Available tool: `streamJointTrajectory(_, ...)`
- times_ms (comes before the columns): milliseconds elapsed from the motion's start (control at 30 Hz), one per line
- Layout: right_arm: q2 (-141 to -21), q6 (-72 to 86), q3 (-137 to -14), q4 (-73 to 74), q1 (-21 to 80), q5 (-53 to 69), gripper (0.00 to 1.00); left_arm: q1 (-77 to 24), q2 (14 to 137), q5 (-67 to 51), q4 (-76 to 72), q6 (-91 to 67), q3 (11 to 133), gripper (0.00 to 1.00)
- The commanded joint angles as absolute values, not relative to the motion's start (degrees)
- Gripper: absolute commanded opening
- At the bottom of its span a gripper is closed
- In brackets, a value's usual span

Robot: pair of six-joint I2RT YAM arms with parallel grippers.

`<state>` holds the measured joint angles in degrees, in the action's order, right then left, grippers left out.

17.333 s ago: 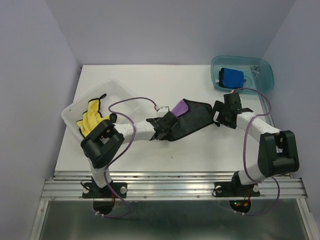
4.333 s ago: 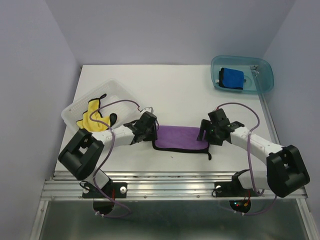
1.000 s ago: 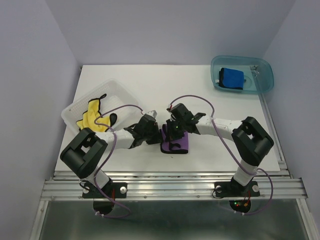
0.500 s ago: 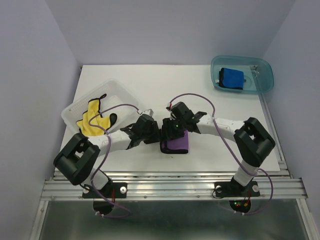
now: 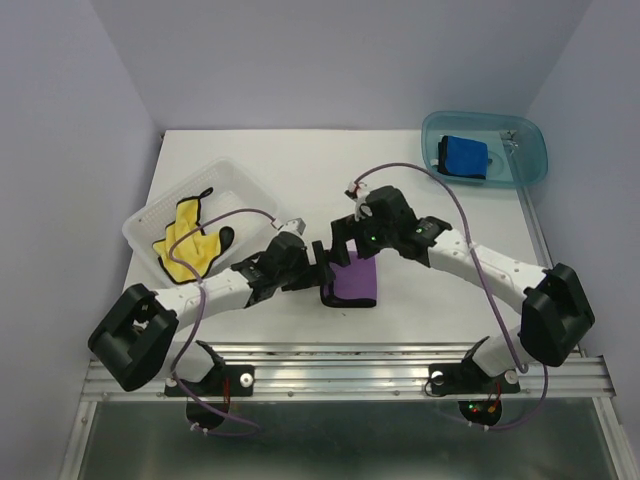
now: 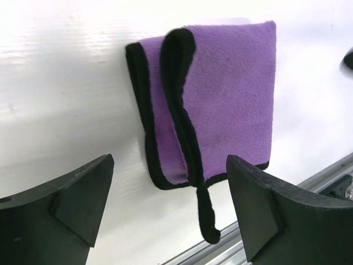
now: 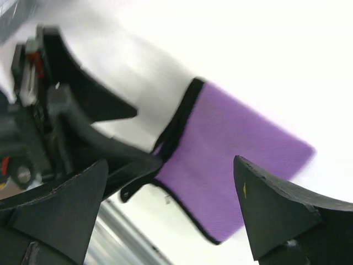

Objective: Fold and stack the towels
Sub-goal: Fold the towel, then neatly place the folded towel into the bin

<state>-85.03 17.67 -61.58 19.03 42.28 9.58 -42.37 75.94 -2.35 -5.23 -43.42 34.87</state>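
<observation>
My right gripper next needs to go down to the purple towel, which lies folded below my open fingers, and onto the middle of its far edge (image 5: 354, 254) (image 7: 249, 117), with one finger on either side.
A purple towel (image 5: 353, 283) with black trim lies folded on the white table, near the front edge. In the left wrist view the purple towel (image 6: 226, 94) shows two layers and a black loop hanging toward the rail. My left gripper (image 5: 316, 262) stands open just left of it, with nothing between its fingers (image 6: 83, 193). My right gripper (image 5: 346, 243) hovers open above the towel's far edge, the purple towel (image 7: 231, 160) below its jaws. A folded blue towel (image 5: 465, 155) sits in the teal bin (image 5: 525, 140). A crumpled yellow towel (image 5: 185, 240) lies in the clear bin (image 5: 225, 180).
The white table (image 5: 300, 170) ends at a metal rail (image 5: 350, 365) just in front of the purple towel. The teal bin is at the back right and the clear bin at the left. Cables arch over both arms.
Both grippers have opened and let go of the purple towel, which stays folded on the table. The right gripper has risen and moved left over the towel; the left has backed off leftward.
</observation>
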Motion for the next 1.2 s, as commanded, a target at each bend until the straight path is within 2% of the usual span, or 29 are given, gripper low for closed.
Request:
streamJointTrajectory(0, -82.44, 10.81, -63.11, 17.14, 35.96, 8.69, 1.0, -45.08, 74.79, -2.82, -7.12, -42.01, 36.21, 0.95)
streamJointTrajectory(100, -82.97, 8.79, -62.58, 16.09, 32.35, 13.35, 1.0, -45.88, 77.6, -2.37, -6.94, -41.57, 37.97, 0.95)
streamJointTrajectory(167, -84.37, 5.9, -63.36, 16.43, 31.99, 13.71, 1.0, -45.97, 79.97, -2.02, -6.68, -41.66, 38.75, 0.87)
streamJointTrajectory(200, -84.9, 3.1, -63.63, 16.52, 31.91, 14.15, 1.0, -46.05, 80.68, -1.59, -6.07, -41.75, 39.02, 0.79)
streamJointTrajectory(267, -85.86, -1.21, -64.59, 16.26, 31.82, 14.68, 1.0, -46.05, 82.26, -1.06, -5.71, -41.84, 39.64, 0.7)
streamJointTrajectory(300, -86.83, -3.32, -64.86, 15.82, 31.64, 14.07, 1.0, -46.05, 82.61, -0.97, -5.63, -41.75, 39.73, 0.62)
streamJointTrajectory(367, -88.23, -5.26, -66.87, 15.29, 30.33, 15.63, 1.0, -46.05, 84.02, -0.44, -5.1, -41.66, 40.25, 0.52)
streamJointTrajectory(467, -92.1, -9.83, -70.04, 18.7, 29.97, 20.38, 1.0, -46.05, 85.51, -0.44, -4.57, -41.4, 40.34, 0.46)
streamJointTrajectory(700, -101.67, -13.96, -74.96, 21.61, 29.97, 22.93, 1.0, -45.97, 86.75, 1.76, -4.4, -42.01, 39.64, 0.28)
streamJointTrajectory(767, -103.26, -15.11, -75.85, 23.02, 29.97, 24.78, 0.97, -46.05, 86.66, 1.76, -4.4, -41.66, 39.38, 0.23)
streamJointTrajectory(833, -104.58, -15.82, -76.64, 23.82, 29.97, 25.84, 0.95, -45.97, 86.57, 1.93, -4.39, -41.31, 39.46, 0.12)
streamJointTrajectory(1033, -107.66, -17.05, -77.43, 24.6, 29.97, 30.76, 0.88, -46.05, 86.75, 2.37, -4.04, -39.9, 40.17, 0.1)
streamJointTrajectory(1167, -109.95, -16.35, -77.78, 25.4, 29.97, 28.49, 0.85, -46.05, 87.27, 2.55, -3.78, -39.46, 40.34, 0.1)
